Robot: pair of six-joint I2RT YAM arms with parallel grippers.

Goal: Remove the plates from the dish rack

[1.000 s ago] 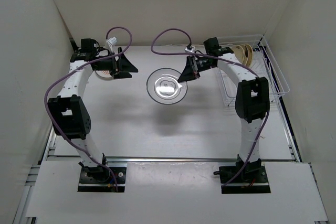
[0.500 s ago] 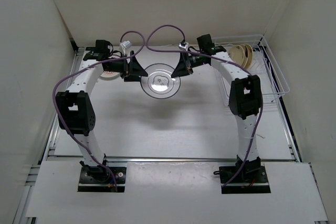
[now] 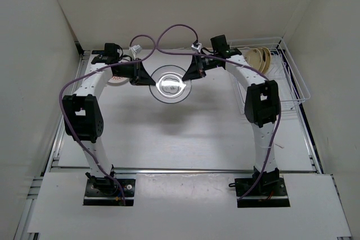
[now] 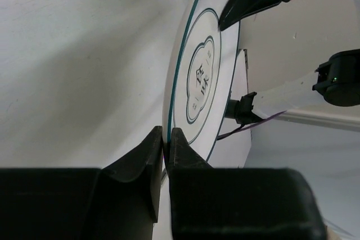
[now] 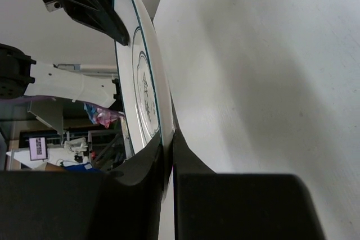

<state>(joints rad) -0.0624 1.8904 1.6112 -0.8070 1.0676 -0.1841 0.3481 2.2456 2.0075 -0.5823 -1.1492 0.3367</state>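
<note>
The left gripper carries the ringed plate down onto the orange-patterned plate (image 3: 117,81) next and releases. The orange-patterned plate lies below the gripper and to its left in the top view.
A white plate with thin dark rings (image 3: 171,84) hangs above the table's far middle, held by both arms. My left gripper (image 3: 151,77) is shut on its left rim and my right gripper (image 3: 191,75) is shut on its right rim. The left wrist view has the plate (image 4: 202,77) edge-on, its rim pinched in the left gripper (image 4: 167,139). In the right wrist view the plate (image 5: 140,82) sits in the right gripper (image 5: 169,141). Three tan plates (image 3: 260,58) stand in the white wire dish rack (image 3: 298,85) at the far right.
A white plate with an orange pattern (image 3: 116,80) lies on the table at the far left, partly under my left arm. Purple cables loop above both wrists. White walls close in the table on the left, right and back.
The right gripper carried the ringed plate to the left. The left gripper came right to the plate's left rim and shut on it.
</note>
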